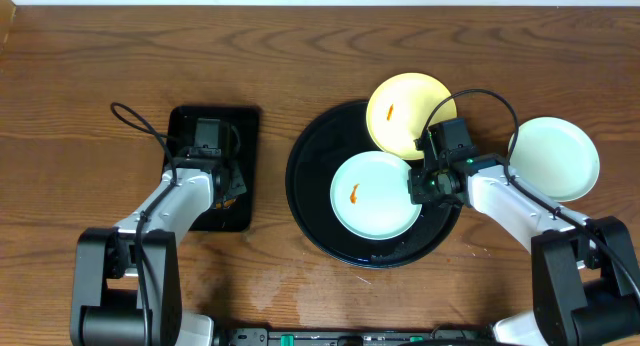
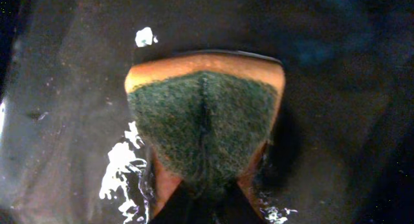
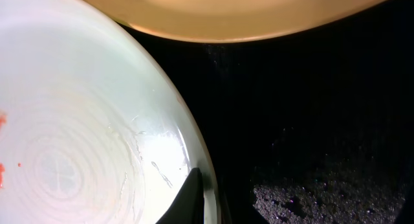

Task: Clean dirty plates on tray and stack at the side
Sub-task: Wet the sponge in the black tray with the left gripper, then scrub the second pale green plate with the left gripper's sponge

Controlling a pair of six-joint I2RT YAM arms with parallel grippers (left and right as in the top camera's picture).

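Observation:
Next, my left gripper will carry the sponge across to the round tray (image 1: 302, 176) to wipe the plate's orange smear (image 1: 353, 193), then return to release it in the small rectangular tray.
The round black tray (image 1: 302, 176) holds a mint-blue plate (image 1: 375, 196) with an orange smear. A pale yellow plate (image 1: 410, 111), also smeared, leans over the tray's far rim. A second mint-blue plate (image 1: 555, 158) lies on the table to the right, with no smear showing. My right gripper (image 1: 422, 183) is shut on the right rim of the mint-blue plate (image 3: 77, 133) on the tray, one finger (image 3: 194, 193) on its inside. The yellow plate (image 3: 239, 10) is just beyond. My left gripper (image 1: 225, 181) is shut on a green-and-orange sponge (image 2: 207, 127).
The left gripper and sponge are down in a small rectangular black tray (image 1: 245, 126), which is wet, with white glints of light (image 2: 119, 172). The wooden table stretches around both trays. The round tray's black floor (image 3: 310, 107) shows to the right of the gripped rim.

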